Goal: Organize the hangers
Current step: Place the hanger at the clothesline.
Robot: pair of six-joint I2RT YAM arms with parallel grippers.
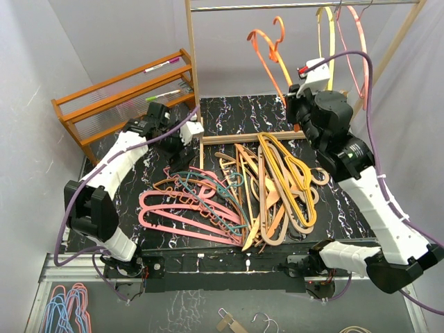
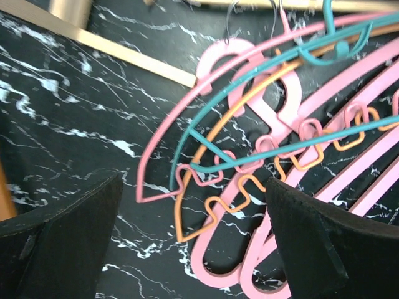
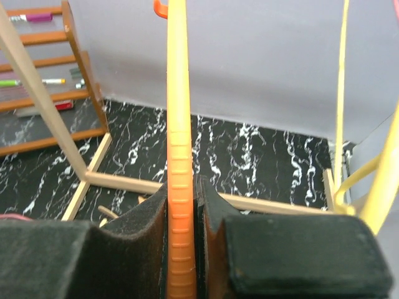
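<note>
Next, my right gripper will carry the orange hanger outward and toward the yellow hanger until its hook, now short of the rail (image 1: 294, 6), is over it.
A heap of hangers (image 1: 250, 194) in pink, orange, teal, yellow and tan wood lies on the black marbled table (image 1: 236, 111). My left gripper (image 1: 184, 146) hovers open over the heap's left end. In the left wrist view, the left gripper (image 2: 193, 243) has a thick pink hanger (image 2: 249, 249), a wavy orange wire hanger (image 2: 218, 205) and a teal hanger (image 2: 187, 137) lying between its fingers (image 2: 62, 237), none gripped. My right gripper (image 1: 295, 94) is raised and shut on an orange hanger (image 1: 267, 48), whose ribbed bar (image 3: 179, 124) is pinched between the pads. Yellow (image 1: 327, 35) and pink (image 1: 357, 28) hangers hang from the rail.
A slatted orange-brown shelf rack (image 1: 125, 97) holding markers stands at the back left. The pale wooden frame's post (image 1: 193, 69) and base bar (image 1: 239, 139) cross the table's middle, under a metal rail (image 1: 277, 5). More hangers (image 1: 66, 309) lie below the table's near edge.
</note>
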